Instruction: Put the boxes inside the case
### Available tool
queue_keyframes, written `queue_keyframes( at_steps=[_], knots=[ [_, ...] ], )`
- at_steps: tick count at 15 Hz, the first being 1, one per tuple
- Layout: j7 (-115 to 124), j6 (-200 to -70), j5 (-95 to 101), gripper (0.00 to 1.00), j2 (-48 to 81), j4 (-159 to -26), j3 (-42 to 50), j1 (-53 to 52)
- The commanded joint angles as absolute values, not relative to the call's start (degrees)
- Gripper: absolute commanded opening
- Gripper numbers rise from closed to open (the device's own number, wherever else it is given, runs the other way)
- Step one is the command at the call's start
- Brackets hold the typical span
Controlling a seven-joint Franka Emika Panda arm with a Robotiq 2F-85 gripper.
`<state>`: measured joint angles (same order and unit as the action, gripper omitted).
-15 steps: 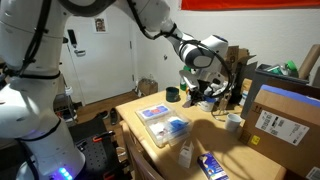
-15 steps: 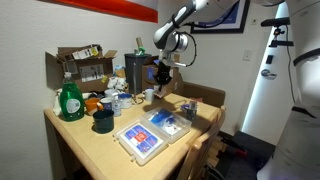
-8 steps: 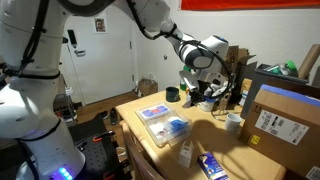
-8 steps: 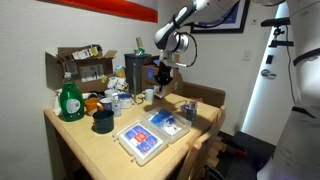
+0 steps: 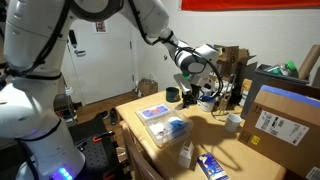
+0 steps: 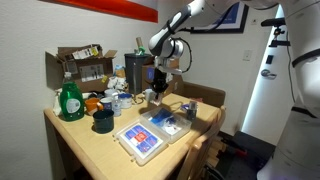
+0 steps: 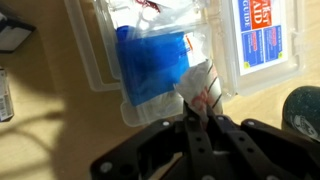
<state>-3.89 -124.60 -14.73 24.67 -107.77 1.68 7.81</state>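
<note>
My gripper moves down onto the tray's blue contents below it next and releases the small whitish item there, as the case (image 5: 163,122) lies open.
The clear plastic case (image 5: 163,122) lies open on the wooden table, also in the other exterior view (image 6: 150,133). In the wrist view its tray holds blue contents (image 7: 152,58) and its lid half (image 7: 262,35) shows a white and blue first-aid guide. My gripper (image 7: 200,108) hangs over the tray's edge, shut on a small whitish item with red print (image 7: 200,82). It shows in both exterior views (image 5: 197,90) (image 6: 158,90). A dark blue box (image 5: 212,166) lies near the table's front, and a whitish upright box (image 5: 185,153) stands beside it.
Large brown cartons (image 5: 280,115) stand at the table's side. A dark green cup (image 7: 305,112) (image 6: 102,121) sits near the case. A green bottle (image 6: 68,100), a white cup (image 5: 233,122) and clutter fill the back of the table.
My gripper has come down and moved over the open case, still holding the whitish item. The case and the boxes on the table have not moved.
</note>
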Motion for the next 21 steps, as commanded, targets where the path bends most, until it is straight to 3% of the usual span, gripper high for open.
queue_keyframes(
  at_steps=[1, 14, 15, 16, 18, 21],
  knots=[
    [-2.8, -123.5, -16.2, 0.02, 26.5, -108.1, 0.9, 7.5],
    [-5.7, -130.8, -19.6, 0.03, 34.1, -108.4, -1.3, 8.5],
    [-5.8, -130.5, -19.5, 0.13, 34.4, -108.2, -1.5, 8.5],
    [-5.8, -130.2, -19.4, 0.35, 33.8, -108.6, -1.6, 8.5],
    [-5.7, -130.6, -18.6, 0.39, 32.7, -109.3, -1.6, 8.0],
    [-5.4, -131.0, -17.6, 0.61, 30.9, -110.2, -1.3, 7.3]
  ],
)
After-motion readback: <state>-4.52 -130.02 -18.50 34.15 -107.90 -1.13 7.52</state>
